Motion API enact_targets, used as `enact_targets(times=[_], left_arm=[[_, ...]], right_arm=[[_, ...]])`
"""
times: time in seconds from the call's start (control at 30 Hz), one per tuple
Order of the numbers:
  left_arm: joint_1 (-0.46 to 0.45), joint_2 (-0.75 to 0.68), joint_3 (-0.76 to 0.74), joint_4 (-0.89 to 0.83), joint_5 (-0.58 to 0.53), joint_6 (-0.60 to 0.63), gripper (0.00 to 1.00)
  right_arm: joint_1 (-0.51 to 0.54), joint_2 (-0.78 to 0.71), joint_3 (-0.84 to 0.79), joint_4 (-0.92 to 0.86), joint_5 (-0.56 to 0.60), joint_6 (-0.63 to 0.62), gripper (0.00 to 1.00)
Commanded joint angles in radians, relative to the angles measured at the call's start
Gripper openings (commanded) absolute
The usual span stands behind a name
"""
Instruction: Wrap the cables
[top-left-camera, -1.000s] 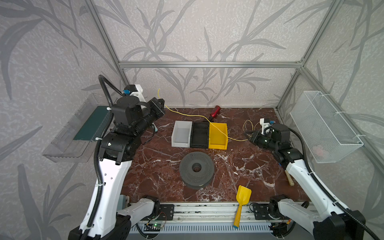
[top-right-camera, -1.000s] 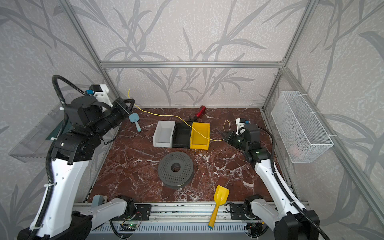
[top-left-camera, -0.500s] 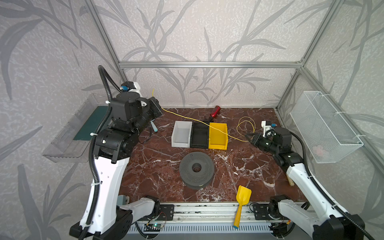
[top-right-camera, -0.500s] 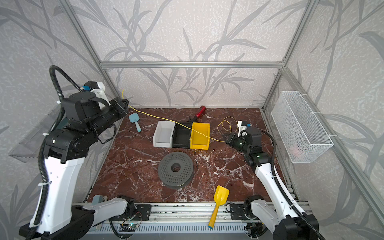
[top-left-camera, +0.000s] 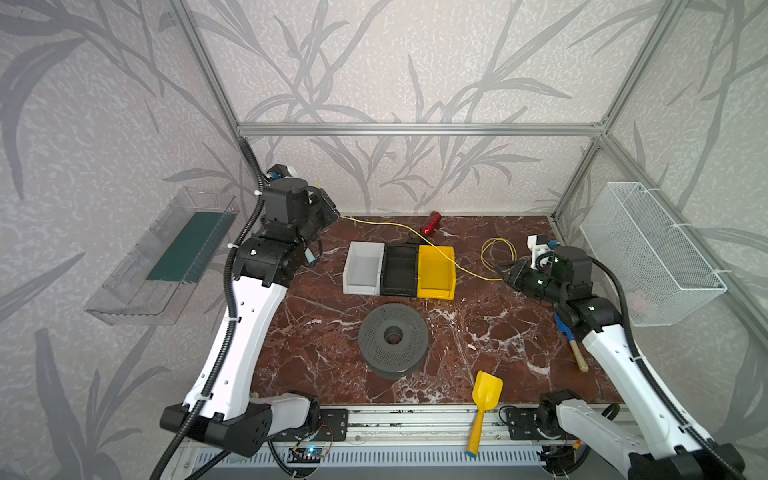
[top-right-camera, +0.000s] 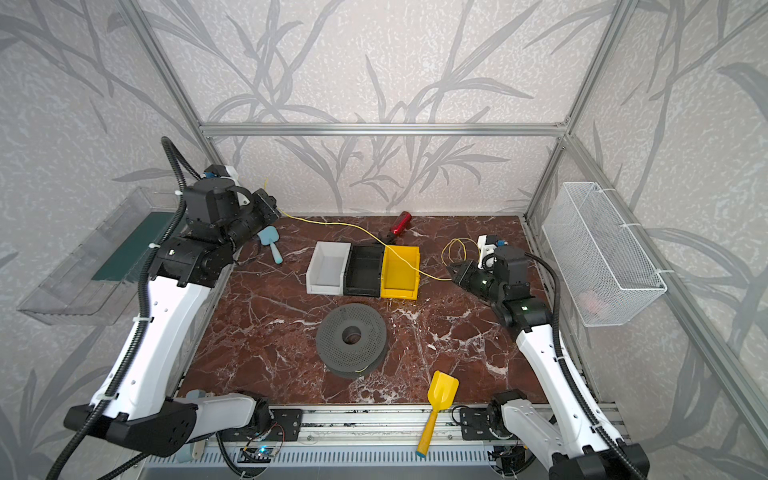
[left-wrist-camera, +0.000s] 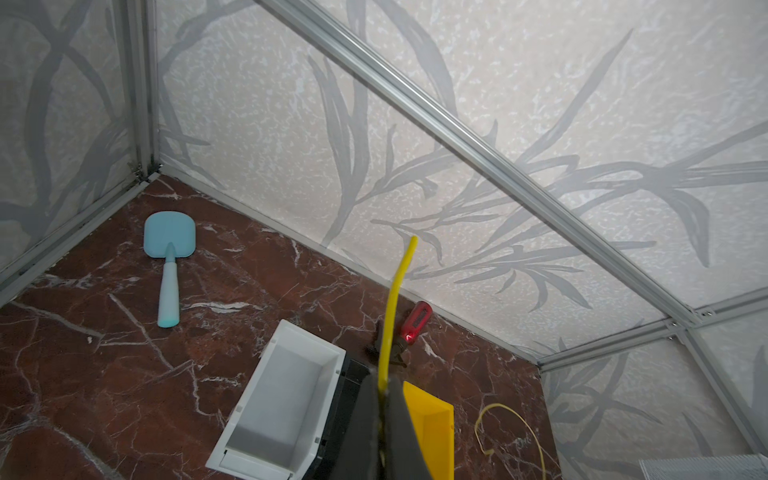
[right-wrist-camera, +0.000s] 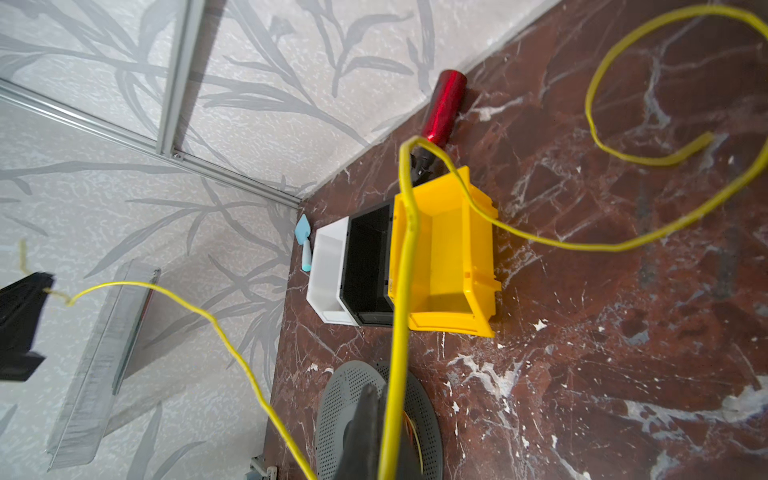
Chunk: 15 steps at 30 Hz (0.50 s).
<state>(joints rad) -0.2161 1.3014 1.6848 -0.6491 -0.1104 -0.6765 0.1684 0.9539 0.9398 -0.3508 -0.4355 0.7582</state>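
Observation:
I need to open my left gripper's fingers high above the table to let go of the cable's short end (top-left-camera: 317, 183) (left-wrist-camera: 397, 288), which sticks out past that gripper, while my right gripper holds the cable.
The cable (top-left-camera: 382, 225) (top-right-camera: 332, 224) is one thin yellow wire. It hangs in the air from my left gripper (top-left-camera: 334, 215) (top-right-camera: 276, 208) at the back left, crosses the yellow bin and reaches my right gripper (top-left-camera: 505, 275) (top-right-camera: 451, 271). In the left wrist view the left gripper (left-wrist-camera: 384, 390) is shut on the cable (left-wrist-camera: 392, 299), and a short end sticks out past the jaws. The right gripper (right-wrist-camera: 382, 399) is shut on the cable (right-wrist-camera: 405, 270) too. A loose loop (top-left-camera: 496, 249) lies on the table behind the right gripper. The grey spool (top-left-camera: 392, 338) (right-wrist-camera: 340, 399) lies flat at centre front.
White bin (top-left-camera: 363, 268), black bin (top-left-camera: 401, 270) and yellow bin (top-left-camera: 436, 272) stand in a row mid-table. A red-handled tool with a black head (top-left-camera: 431, 217) lies by the back wall. There are also a blue shovel (top-right-camera: 270, 245), a yellow shovel (top-left-camera: 484, 399), a wire basket (top-left-camera: 648, 253) and a clear tray (top-left-camera: 166, 257).
The cable loop behind the right gripper has grown wider, and the right gripper has shifted slightly towards the right. The left arm has swung and turned, still holding the cable end up.

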Motion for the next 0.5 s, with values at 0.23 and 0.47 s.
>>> enact_targets(times=[0.23, 0.47], left_arm=[[0.016, -0.141, -0.071, 0.014, -0.186, 0.009, 0.13], [0.020, -0.098, 0.056, -0.222, 0.034, 0.082, 0.63]], right_arm=[[0.008, -0.085, 0.007, -0.119, 0.071, -0.013, 0.00], [0.011, 0.017, 0.013, -0.022, 0.024, 0.000, 0.00]])
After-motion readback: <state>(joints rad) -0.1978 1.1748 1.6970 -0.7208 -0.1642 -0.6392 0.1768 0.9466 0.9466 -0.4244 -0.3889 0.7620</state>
